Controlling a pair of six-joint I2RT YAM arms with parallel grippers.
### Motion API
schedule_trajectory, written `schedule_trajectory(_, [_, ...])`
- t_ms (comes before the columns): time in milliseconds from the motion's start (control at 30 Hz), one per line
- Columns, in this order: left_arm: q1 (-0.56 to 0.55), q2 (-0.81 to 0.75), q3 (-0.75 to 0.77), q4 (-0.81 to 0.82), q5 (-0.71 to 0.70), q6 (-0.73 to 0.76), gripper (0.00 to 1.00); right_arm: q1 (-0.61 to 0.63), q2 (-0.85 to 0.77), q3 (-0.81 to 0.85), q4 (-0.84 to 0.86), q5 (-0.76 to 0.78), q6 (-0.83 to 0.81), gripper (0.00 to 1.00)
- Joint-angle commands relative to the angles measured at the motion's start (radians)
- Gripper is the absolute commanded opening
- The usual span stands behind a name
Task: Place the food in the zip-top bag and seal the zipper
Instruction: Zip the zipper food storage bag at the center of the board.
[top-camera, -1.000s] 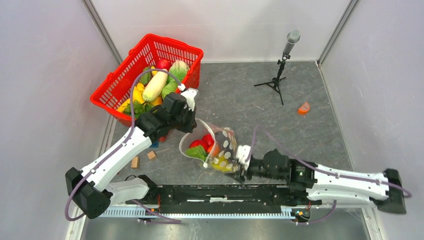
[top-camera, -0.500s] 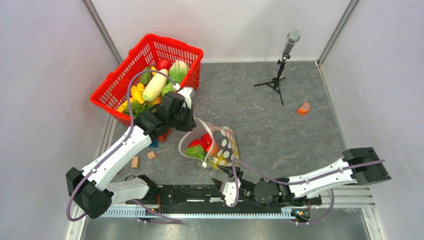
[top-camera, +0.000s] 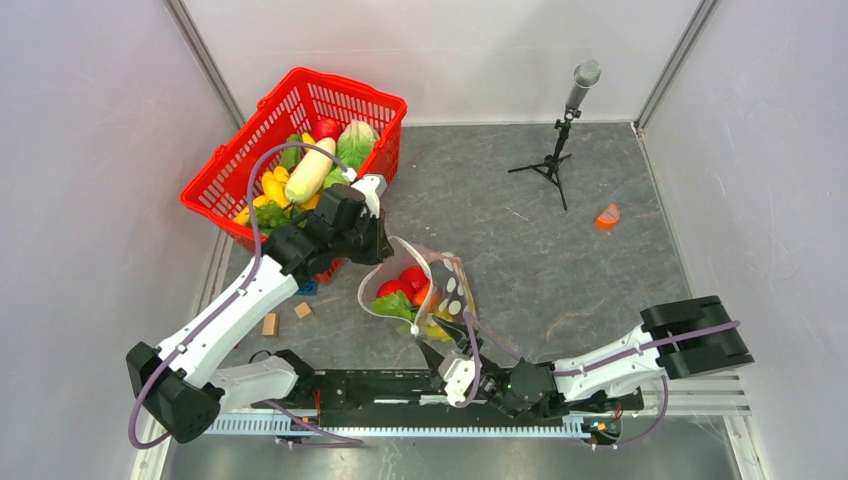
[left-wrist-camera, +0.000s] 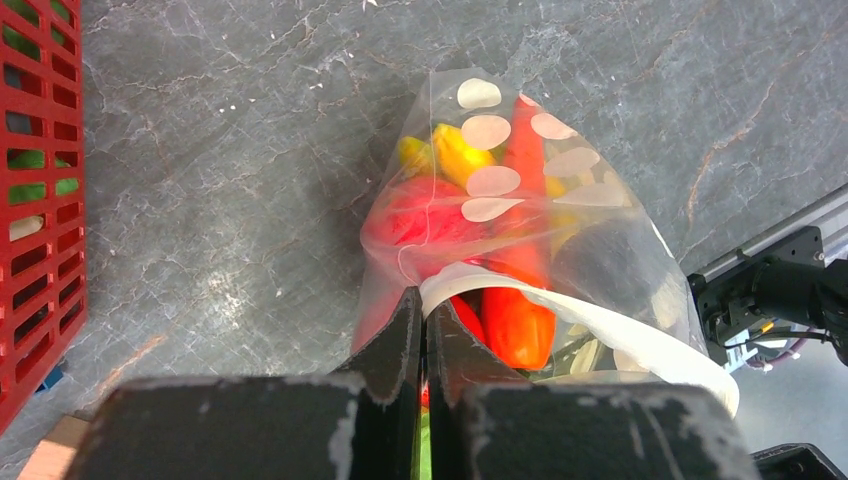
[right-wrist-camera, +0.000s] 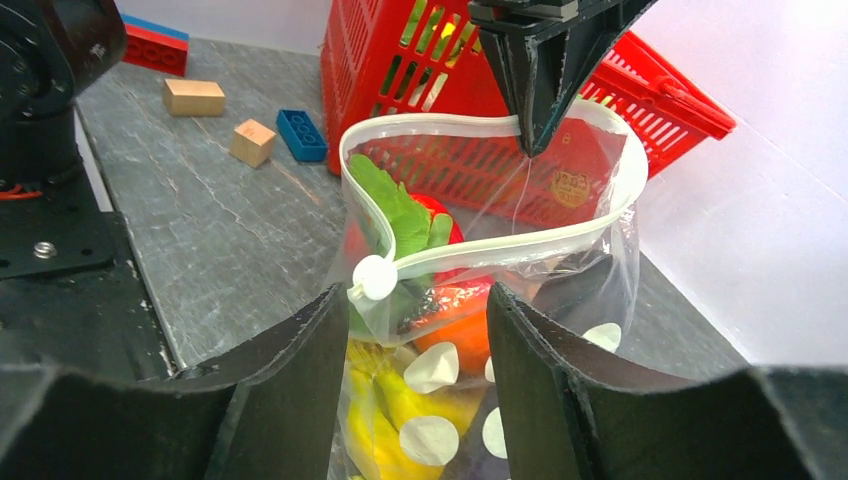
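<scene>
The zipper's edge needs to go toward the red basket (left-wrist-camera: 42, 200), which is to the left of my left gripper in the top view. My left gripper will pull the edge there and let it go.
The zip-top bag (top-camera: 437, 297), clear with white dots, lies on the grey table with its mouth open. It holds a red pepper (top-camera: 405, 283), a green leafy piece (top-camera: 392, 305) and yellow bananas (right-wrist-camera: 400, 410). My left gripper (top-camera: 383, 250) is shut on the far side of the zipper (right-wrist-camera: 480, 250) and holds the rim up; the left wrist view shows its jaws pressed on the white strip (left-wrist-camera: 470, 285). A white slider (right-wrist-camera: 375, 278) sits on the zipper's near left end. My right gripper (right-wrist-camera: 415, 300) is open, low at the bag's near end, and the bag shows between its fingers.
A red basket (top-camera: 300, 108) with more toy vegetables stands at the back left, just behind my left arm. Two wooden cubes (top-camera: 270, 323) and a blue brick (top-camera: 308, 289) lie left of the bag. A microphone stand (top-camera: 560, 150) and an orange food piece (top-camera: 607, 215) are at the right.
My right arm has pulled back from the bag's right side and folded down along the near rail; its open gripper now faces the bag's near end. My left gripper keeps its hold.
</scene>
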Motion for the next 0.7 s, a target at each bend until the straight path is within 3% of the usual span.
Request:
schedule_trajectory(0, [0.005, -0.025, 0.032, 0.01, 0.006, -0.041, 0.02, 0.006, 0.004, -0.005, 0.086, -0.042, 0.05, 0.58])
schedule_trajectory(367, [0.005, -0.02, 0.041, 0.008, 0.008, -0.049, 0.02, 0.005, 0.121, -0.007, 0.177, -0.021, 0.041, 0.57])
schedule_trajectory(667, [0.005, -0.033, 0.034, 0.007, 0.018, -0.061, 0.02, -0.071, 0.183, -0.024, 0.291, -0.022, 0.019, 0.5])
